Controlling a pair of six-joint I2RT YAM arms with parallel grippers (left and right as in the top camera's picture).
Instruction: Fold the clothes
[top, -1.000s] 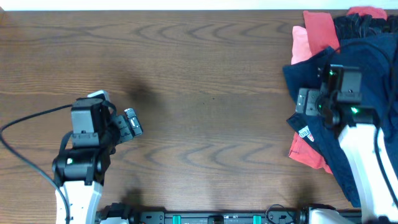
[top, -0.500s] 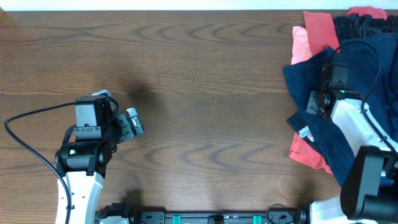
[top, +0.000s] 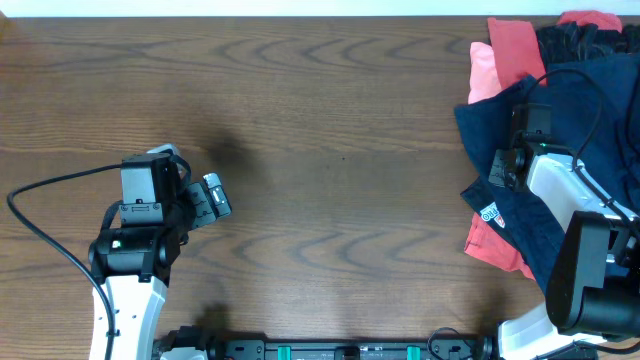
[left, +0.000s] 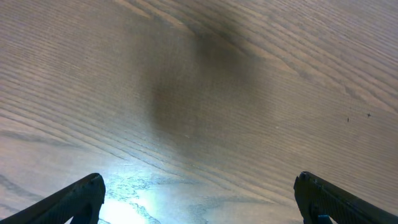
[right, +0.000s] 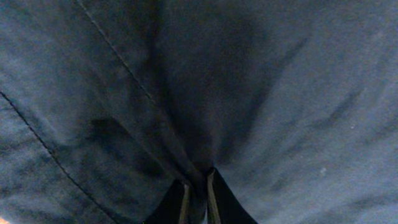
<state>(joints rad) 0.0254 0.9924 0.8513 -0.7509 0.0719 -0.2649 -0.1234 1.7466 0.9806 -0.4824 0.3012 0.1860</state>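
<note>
I should lift the navy fold with my right gripper, carry it left in the overhead view and release it over the bare wood in the middle of the table, clear of the heap.
The clothes lie heaped at the table's right edge: a large dark navy garment (top: 487, 130) on top, with red (top: 513, 48), salmon-pink (top: 482, 72) and black (top: 580, 42) pieces behind it. Another red piece (top: 495, 240) pokes out below. My right gripper (top: 530, 113) is down on the navy garment. In the right wrist view its fingers (right: 198, 182) pinch a raised fold of navy fabric (right: 280, 93) and are shut on it. My left gripper (top: 213, 197) hovers open over bare wood at the left, with nothing between its fingers (left: 199, 182).
The brown wooden table (top: 340, 150) stretches between the two arms. A black cable (top: 50, 190) loops out from the left arm. The clothes heap runs off the right edge of the overhead view.
My right gripper dropped onto the navy garment, and its jaws went from open to shut on a fold. The left arm barely shifted and stayed open.
</note>
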